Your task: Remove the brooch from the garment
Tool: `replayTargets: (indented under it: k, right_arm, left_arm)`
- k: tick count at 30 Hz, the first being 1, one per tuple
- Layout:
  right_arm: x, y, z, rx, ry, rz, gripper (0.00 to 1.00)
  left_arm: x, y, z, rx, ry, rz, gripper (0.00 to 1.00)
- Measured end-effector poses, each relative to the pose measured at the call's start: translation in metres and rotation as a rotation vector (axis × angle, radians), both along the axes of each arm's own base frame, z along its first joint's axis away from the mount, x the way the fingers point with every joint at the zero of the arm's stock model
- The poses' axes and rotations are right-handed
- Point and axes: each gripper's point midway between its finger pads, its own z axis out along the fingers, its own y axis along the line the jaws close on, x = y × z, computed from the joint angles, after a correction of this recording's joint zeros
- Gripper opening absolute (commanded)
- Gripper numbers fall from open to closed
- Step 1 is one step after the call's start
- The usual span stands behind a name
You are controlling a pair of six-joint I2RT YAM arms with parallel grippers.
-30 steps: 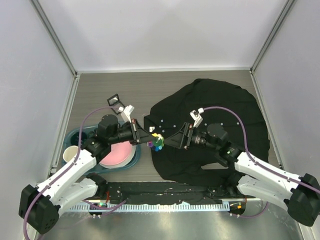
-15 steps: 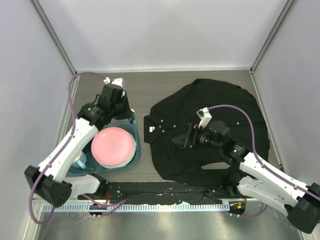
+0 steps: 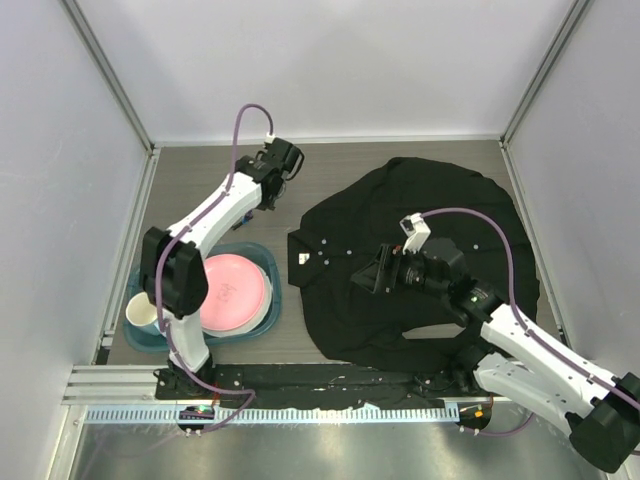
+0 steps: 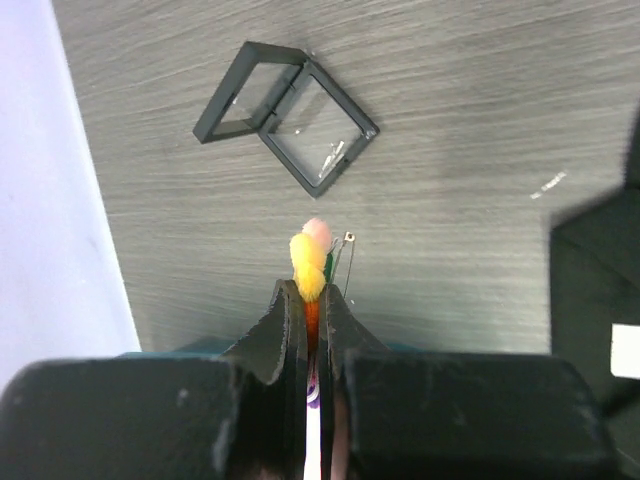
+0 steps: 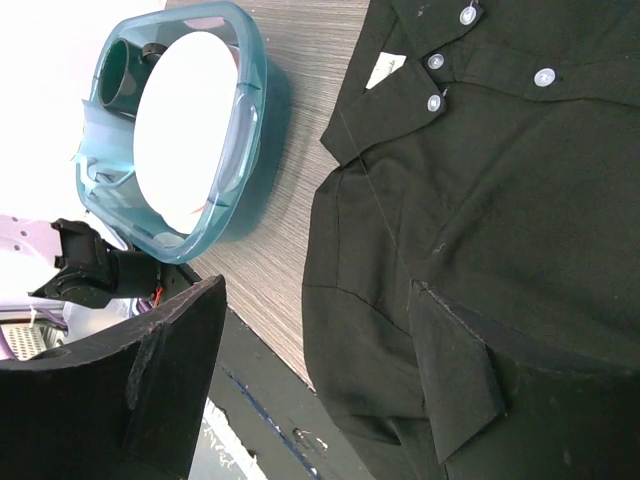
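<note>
The left gripper will next move down over the small black frame box (image 4: 294,116) and let go of the brooch (image 4: 310,262), because the box is open below, just beyond the brooch.
The brooch (image 4: 310,262) shows in the left wrist view as yellow, pink and green petals with a bare pin. It sticks out from between the fingertips of my left gripper (image 4: 312,290), which is shut on it. In the top view that gripper (image 3: 266,192) is at the back left of the table, clear of the garment, and hides all but a small coloured bit of the brooch. The garment (image 3: 430,250), a black shirt with white buttons, lies flat at the right. My right gripper (image 3: 385,270) hovers open and empty over its front (image 5: 500,200).
A small open black frame box (image 4: 285,125) lies on the table just beyond the brooch. A teal tub (image 3: 255,330) at the left holds a pink plate (image 3: 235,290) and a cup (image 3: 140,310). The cell walls close in the back and sides.
My left arm carried the brooch from the shirt, past the tub, to the back left of the table. My right gripper drew back slightly and stays open over the shirt.
</note>
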Motion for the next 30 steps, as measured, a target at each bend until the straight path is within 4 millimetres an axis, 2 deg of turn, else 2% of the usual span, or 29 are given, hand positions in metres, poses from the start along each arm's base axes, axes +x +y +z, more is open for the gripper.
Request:
replayTargets:
  k: [9, 15, 19, 27, 30]
  right_arm:
    - [-0.002, -0.004, 0.008, 0.018, -0.02, -0.005, 0.79]
    - [-0.003, -0.004, 0.008, 0.018, -0.015, 0.0, 0.79]
    - [-0.003, -0.004, 0.007, 0.019, -0.012, 0.001, 0.79]
    - [-0.001, -0.007, 0.004, 0.014, 0.002, -0.005, 0.79]
    - [-0.001, -0.006, 0.002, 0.011, 0.009, -0.004, 0.79]
  left_arm:
    - [0.034, 0.011, -0.023, 0.219, 0.024, -0.011, 0.0]
    - [0.057, 0.01, -0.051, 0.31, 0.043, -0.021, 0.0]
    - [0.065, 0.013, -0.069, 0.352, 0.067, -0.033, 0.0]
    - [0.077, 0.03, -0.066, 0.392, 0.044, -0.016, 0.0]
    - [0.08, 0.036, -0.071, 0.404, 0.052, -0.006, 0.0]
